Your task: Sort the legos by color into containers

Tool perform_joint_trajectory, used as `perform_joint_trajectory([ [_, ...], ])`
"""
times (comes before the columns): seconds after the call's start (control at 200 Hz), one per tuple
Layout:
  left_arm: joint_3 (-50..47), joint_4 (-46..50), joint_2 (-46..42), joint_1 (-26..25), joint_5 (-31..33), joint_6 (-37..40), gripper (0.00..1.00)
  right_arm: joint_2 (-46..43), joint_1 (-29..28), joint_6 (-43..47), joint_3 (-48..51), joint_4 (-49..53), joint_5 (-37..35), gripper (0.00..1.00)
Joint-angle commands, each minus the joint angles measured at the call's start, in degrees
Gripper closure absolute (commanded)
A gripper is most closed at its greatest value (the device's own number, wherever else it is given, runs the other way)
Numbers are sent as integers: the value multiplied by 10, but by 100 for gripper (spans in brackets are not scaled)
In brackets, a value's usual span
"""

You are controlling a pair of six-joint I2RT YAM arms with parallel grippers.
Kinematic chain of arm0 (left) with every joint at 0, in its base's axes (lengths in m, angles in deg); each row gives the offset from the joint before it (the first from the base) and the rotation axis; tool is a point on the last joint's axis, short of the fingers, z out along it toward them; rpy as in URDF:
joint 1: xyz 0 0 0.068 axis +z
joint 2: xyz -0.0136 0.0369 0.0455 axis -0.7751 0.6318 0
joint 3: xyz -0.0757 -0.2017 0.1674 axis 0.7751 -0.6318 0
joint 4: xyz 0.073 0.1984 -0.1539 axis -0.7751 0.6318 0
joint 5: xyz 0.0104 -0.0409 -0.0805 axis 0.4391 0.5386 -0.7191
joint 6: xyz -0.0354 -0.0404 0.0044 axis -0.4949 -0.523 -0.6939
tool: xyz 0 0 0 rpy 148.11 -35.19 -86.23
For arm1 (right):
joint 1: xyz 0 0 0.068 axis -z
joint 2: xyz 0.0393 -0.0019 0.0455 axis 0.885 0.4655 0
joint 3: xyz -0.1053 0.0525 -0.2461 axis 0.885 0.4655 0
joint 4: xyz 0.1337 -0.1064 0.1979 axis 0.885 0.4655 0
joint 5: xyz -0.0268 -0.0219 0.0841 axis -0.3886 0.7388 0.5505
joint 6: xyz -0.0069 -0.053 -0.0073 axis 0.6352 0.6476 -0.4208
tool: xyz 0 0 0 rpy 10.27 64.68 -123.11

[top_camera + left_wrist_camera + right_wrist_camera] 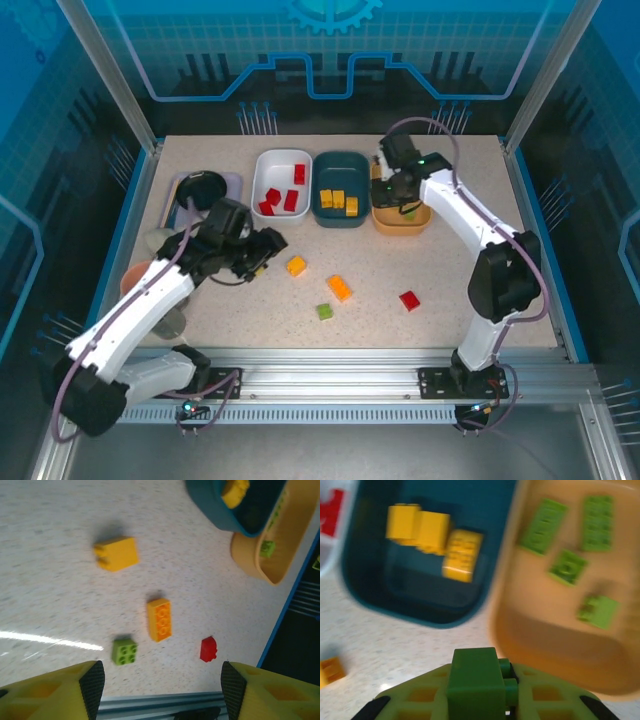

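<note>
My right gripper moves over the tub's bare near bottom next and lowers inside to release the green lego, since the orange-yellow tub (545, 645) already holds green legos.
Three containers stand in a row at the back. The white one (283, 153) holds red legos, the dark teal one (341, 155) yellow legos (435, 535), the orange-yellow one (400, 229) several green legos (567, 567). My right gripper (485, 705) is shut on a green lego (472, 675), hovering about where the teal tub (410, 605) and the orange-yellow tub (545, 645) meet, above them. Loose on the table lie a yellow lego (116, 553), an orange one (159, 619), a green one (124, 651) and a red one (208, 649). My left gripper (162, 685) hangs open above them, holding nothing.
A black round dish on a lavender tray (200, 188) sits at the back left, a pink cup (135, 275) and a grey mug (160, 240) near the left edge under my left arm. A metal rail (330, 360) bounds the table's near edge.
</note>
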Motion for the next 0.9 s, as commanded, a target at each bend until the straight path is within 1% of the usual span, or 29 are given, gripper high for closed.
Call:
perform_joint_trajectory([
  [0.0,47,-78,61,-25,-15,24,33,41,37,-15,-13,40,-4,88],
  [0.105,84,-101,127,-39,-20,27,33,91,55,-16,-43,48,-4,88],
  [0.25,134,-105,200,-46,-27,39,33,158,58,-28,-82,68,-9,87],
  [0.465,177,-108,266,-50,-40,48,33,207,59,-36,-93,61,-14,84],
  [0.605,191,-101,292,-57,-43,50,33,226,60,-39,-106,62,-17,80],
  [0.695,195,-94,302,-60,-46,48,33,233,60,-42,-110,62,-15,73],
  [0.845,195,-84,309,-63,-49,46,33,227,56,-48,-110,61,-18,55],
  [0.895,196,-81,311,-63,-50,47,33,221,54,-49,-111,61,-19,51],
])
